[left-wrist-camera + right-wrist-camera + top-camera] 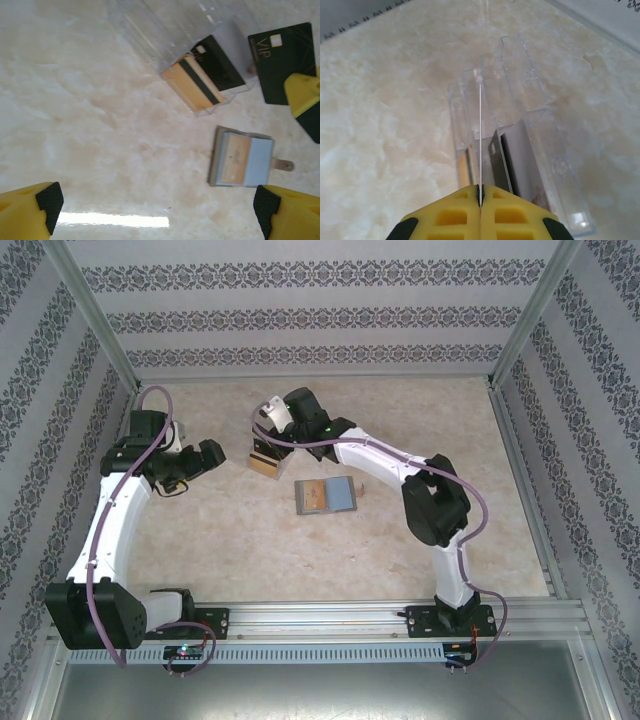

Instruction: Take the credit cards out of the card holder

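The clear box's slot with the matching dark VIP card point(498, 161) lies below my right gripper, so next my right gripper needs to lower there and release the credit card.
The grey card holder point(327, 495) lies flat mid-table, a tan card point(235, 159) and a pale blue face showing in it point(242, 160). My right gripper point(480, 192) is shut on a credit card point(480, 135), seen edge-on as a thin line. From the left wrist view that card is dark with VIP lettering point(280, 57), and a yellow right finger point(302, 95) pinches its edge. It hangs over a clear box point(530, 145). My left gripper point(156, 205) is open over bare table left of the holder, nothing between its fingers point(42, 200).
The clear plastic box point(200, 80) holds gold and dark cards standing in slots; it sits just behind and left of the card holder point(265, 462). Patterned walls and metal posts point(90, 320) enclose the table. Bare tabletop lies in front of the holder.
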